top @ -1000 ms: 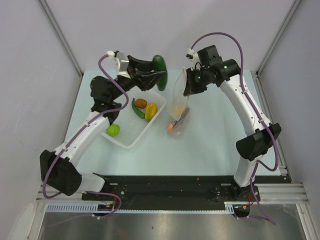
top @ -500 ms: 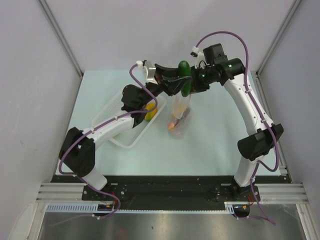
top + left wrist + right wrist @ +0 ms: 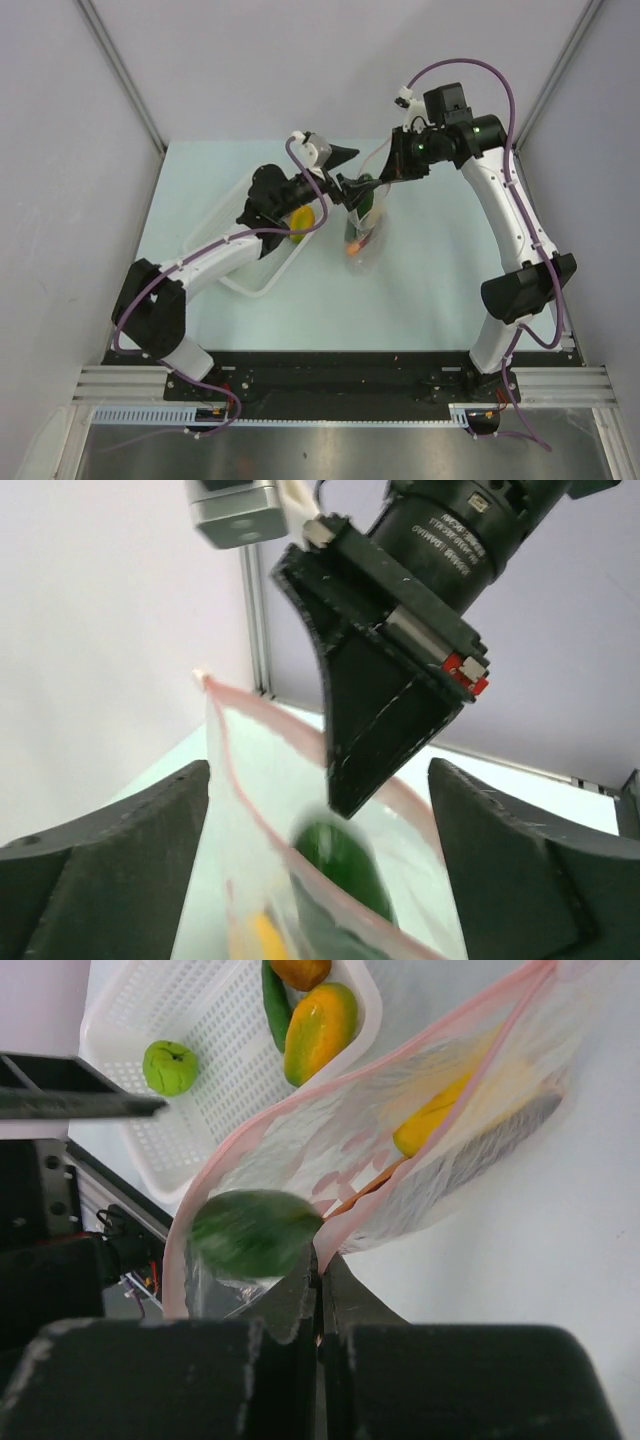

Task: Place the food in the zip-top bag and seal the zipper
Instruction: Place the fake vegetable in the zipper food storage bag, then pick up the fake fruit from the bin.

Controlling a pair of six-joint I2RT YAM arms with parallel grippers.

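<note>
The cucumber [image 3: 368, 194] is free in the bag's opening. My left gripper swings over the white tray next, tips downward and lowers onto the yellow-green toy mango [image 3: 301, 219].
The clear zip-top bag [image 3: 362, 238] hangs with its mouth up, and my right gripper [image 3: 386, 180] is shut on its pink zipper strip [image 3: 330, 1222]. My left gripper [image 3: 346, 184] is open right over the mouth. The green cucumber [image 3: 368, 194] is free of its fingers [image 3: 110, 860] and sits blurred inside the mouth in the left wrist view [image 3: 340, 865] and the right wrist view [image 3: 250, 1232]. A yellow piece [image 3: 435, 1115] and an orange piece lie lower in the bag. The white tray [image 3: 120, 1000] holds a lime-green ball [image 3: 170, 1067], a yellow-orange piece [image 3: 320, 1028] and a small green piece [image 3: 277, 1005].
The white tray [image 3: 235, 275] lies left of the bag under my left arm. The right gripper's black fingers [image 3: 385, 720] show close in front of the left wrist camera. Grey walls and frame posts [image 3: 120, 75] bound the pale table [image 3: 440, 280].
My left arm carried the cucumber from above the tray to the bag's mouth and opened; the cucumber now drops into the bag. The right gripper shifted the bag slightly right.
</note>
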